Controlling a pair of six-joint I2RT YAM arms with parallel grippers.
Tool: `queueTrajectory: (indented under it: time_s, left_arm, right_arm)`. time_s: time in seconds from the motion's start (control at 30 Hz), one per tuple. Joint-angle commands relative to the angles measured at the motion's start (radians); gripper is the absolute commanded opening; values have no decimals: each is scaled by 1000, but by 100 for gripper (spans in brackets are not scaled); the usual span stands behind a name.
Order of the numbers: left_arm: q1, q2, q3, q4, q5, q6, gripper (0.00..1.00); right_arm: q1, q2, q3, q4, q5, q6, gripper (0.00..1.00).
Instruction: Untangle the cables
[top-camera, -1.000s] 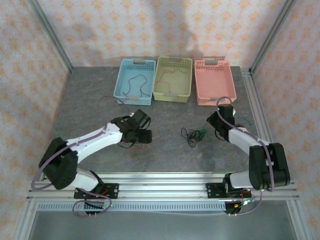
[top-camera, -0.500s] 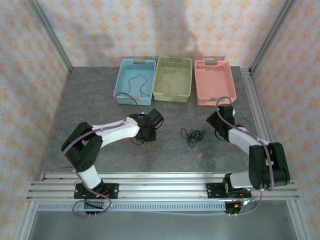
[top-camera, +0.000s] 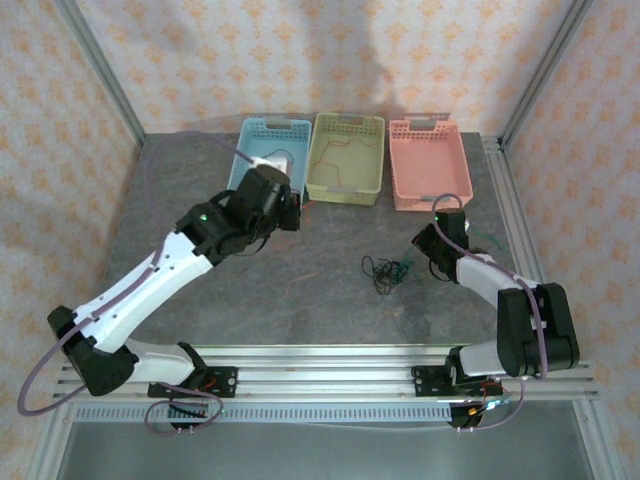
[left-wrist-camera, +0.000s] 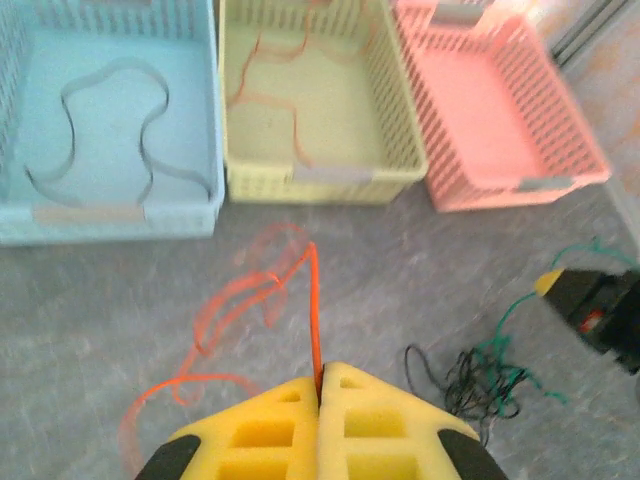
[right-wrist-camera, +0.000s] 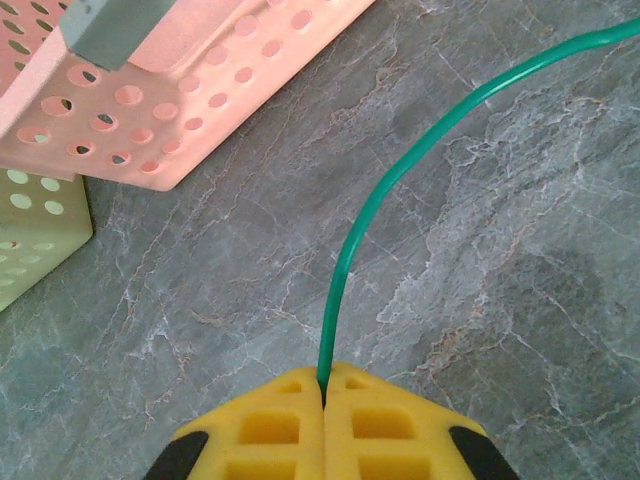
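The yellow-green basket already holds an orange cable, so my left gripper should next move outward over that basket's bottom and let the orange-red cable go into it.
My left gripper (left-wrist-camera: 320, 378) is shut on an orange-red cable (left-wrist-camera: 316, 300), which runs up from between the yellow pads and hangs in blurred loops over the table. From above, the left gripper (top-camera: 288, 212) is raised just in front of the blue basket. A small knot of black and green cables (top-camera: 383, 270) lies on the table right of centre, also seen from the left wrist (left-wrist-camera: 470, 372). My right gripper (right-wrist-camera: 323, 378) is shut on the green cable (right-wrist-camera: 400, 170), low on the table beside the knot (top-camera: 418, 260).
Three baskets stand in a row at the back: blue (top-camera: 240, 170) holding a dark cable (left-wrist-camera: 100, 130), yellow-green (top-camera: 345, 195) holding an orange cable (left-wrist-camera: 270, 90), and pink (top-camera: 425, 203). An aluminium frame rail (top-camera: 505, 200) runs along the right edge.
The left gripper closed on the orange-red cable, and the arm rose from the table and swung back toward the blue basket, lifting the cable. The right arm stayed still.
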Motion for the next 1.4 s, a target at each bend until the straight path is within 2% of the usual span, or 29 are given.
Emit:
queueTrajectory:
  time_s: [0.0, 0.27, 0.5, 0.6, 0.7, 0.97, 1.2, 1.37]
  left_arm:
    - [9, 58, 147, -95, -53, 97, 0]
    - [44, 294, 600, -145, 57, 198, 0]
    - [78, 597, 1032, -221, 139, 245, 0]
    - [102, 715, 1148, -202, 171, 245, 0]
    - [123, 791, 1187, -140, 207, 251, 0]
    - [197, 985, 1201, 64, 210, 215, 0]
    - [242, 1186, 1296, 148, 214, 168, 0]
    - [250, 1244, 1296, 190, 211, 159, 0]
  right_arm:
    - [7, 9, 33, 1, 1, -1, 0]
    - [7, 10, 35, -1, 1, -2, 0]
    - [7, 12, 36, 1, -2, -2, 0]
    - [7, 15, 37, -1, -5, -1, 0]
    - [7, 19, 41, -1, -7, -3, 0]
    - [7, 22, 43, -5, -6, -4, 0]
    - [9, 20, 43, -4, -8, -5, 0]
    - [9, 22, 44, -4, -9, -4, 0]
